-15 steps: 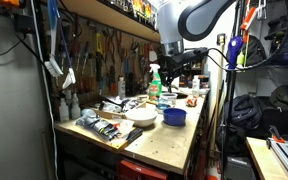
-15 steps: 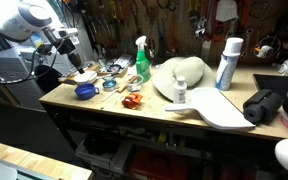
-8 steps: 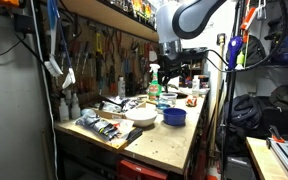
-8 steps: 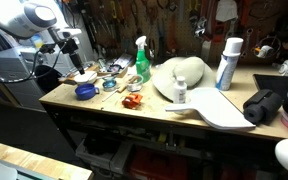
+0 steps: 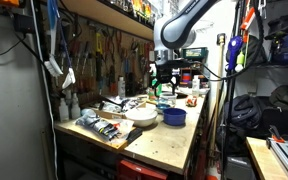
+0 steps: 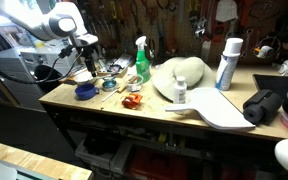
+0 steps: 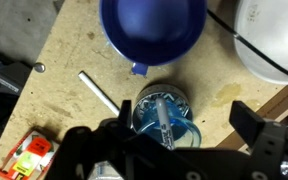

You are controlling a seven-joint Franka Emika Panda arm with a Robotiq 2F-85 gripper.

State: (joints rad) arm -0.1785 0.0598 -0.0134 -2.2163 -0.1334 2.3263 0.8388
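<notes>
The stick stands in the cup between the spread fingers, so my open gripper moves down and away from the blue bowl [image 7: 152,32], around the white stick [image 7: 166,122], next.
In the wrist view my gripper [image 7: 184,128] is open, its two dark fingers spread wide. Between and below them stands a clear blue cup [image 7: 164,118] with a white stick in it. A dark blue bowl [image 7: 152,32] sits just beyond the cup. In the exterior views the gripper [image 5: 164,84] [image 6: 88,62] hangs above the workbench, over the blue bowl [image 5: 174,116] [image 6: 84,91] and the blue cup [image 6: 108,85]. It holds nothing.
A white bowl [image 5: 141,116] [image 7: 274,40], a green spray bottle [image 6: 142,60], an orange object [image 6: 132,100], a pale sun hat [image 6: 179,76], a white can [image 6: 227,62] and a small orange pack [image 7: 26,158] are on the wooden bench [image 5: 174,145]. Tools hang on the back wall.
The arm has swung over the bench and the gripper has come down above the blue cup and bowl. The objects have not moved.
</notes>
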